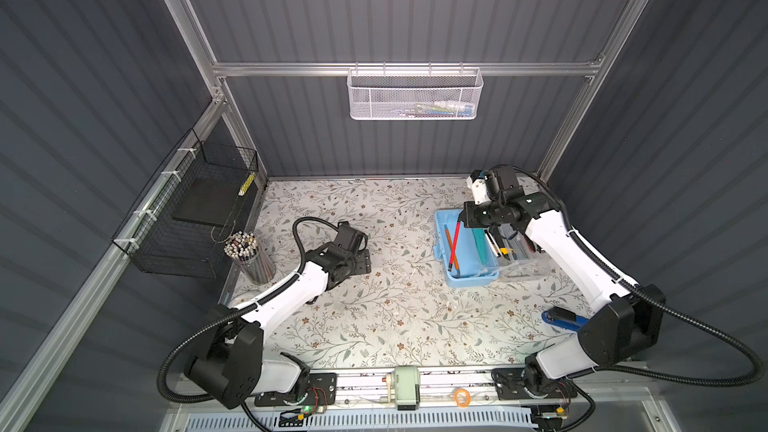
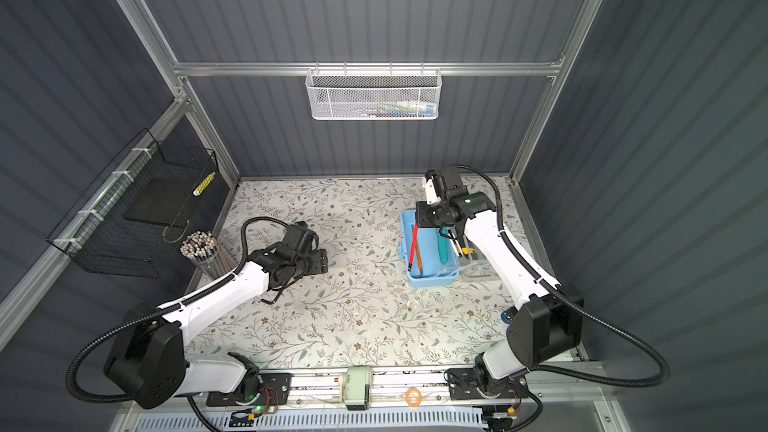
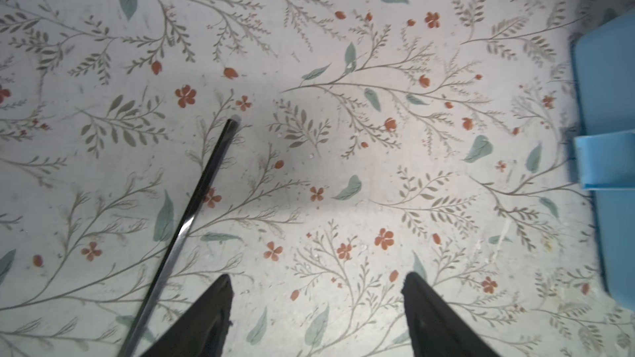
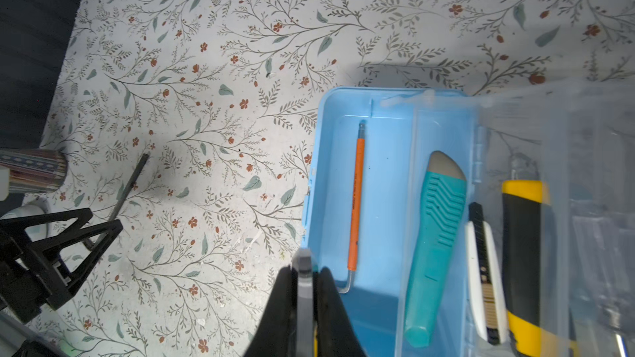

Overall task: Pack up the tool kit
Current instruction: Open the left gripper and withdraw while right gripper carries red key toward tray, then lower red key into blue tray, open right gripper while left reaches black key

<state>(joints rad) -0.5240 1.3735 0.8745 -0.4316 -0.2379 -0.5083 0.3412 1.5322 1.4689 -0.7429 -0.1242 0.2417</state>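
I need to lower the tool with my right gripper next and release it on the bottom of the box below, between the orange hex key point(image 4: 355, 200) and the side opposite the lid. That spot is bare.
The light-blue tool kit box point(image 1: 469, 280) point(image 2: 430, 280) point(image 4: 316, 166) stands open on the right of the mat. Its clear lid point(image 1: 523, 268) is folded out to the right. Inside lie an orange hex key point(image 4: 355, 200), a teal knife point(image 4: 436, 235) and a yellow-black knife point(image 4: 522, 252). My right gripper point(image 1: 464, 220) point(image 4: 304, 269) hovers over the box's left edge, shut on a thin red-shafted tool point(image 1: 455, 243); its grey end point(image 4: 304, 262) shows between the fingers. My left gripper point(image 3: 316, 279) point(image 1: 361, 261) is open and empty, low over the mat. A black hex key point(image 3: 192, 207) point(image 4: 130, 183) lies beside it.
A cup of pencils point(image 1: 249, 255) and a black wire basket point(image 1: 183, 222) stand at the left wall. A white mesh basket point(image 1: 415, 95) hangs on the back rail. A blue tool point(image 1: 561, 317) lies under the right arm. A green sharpener point(image 1: 405, 388) sits at the front.
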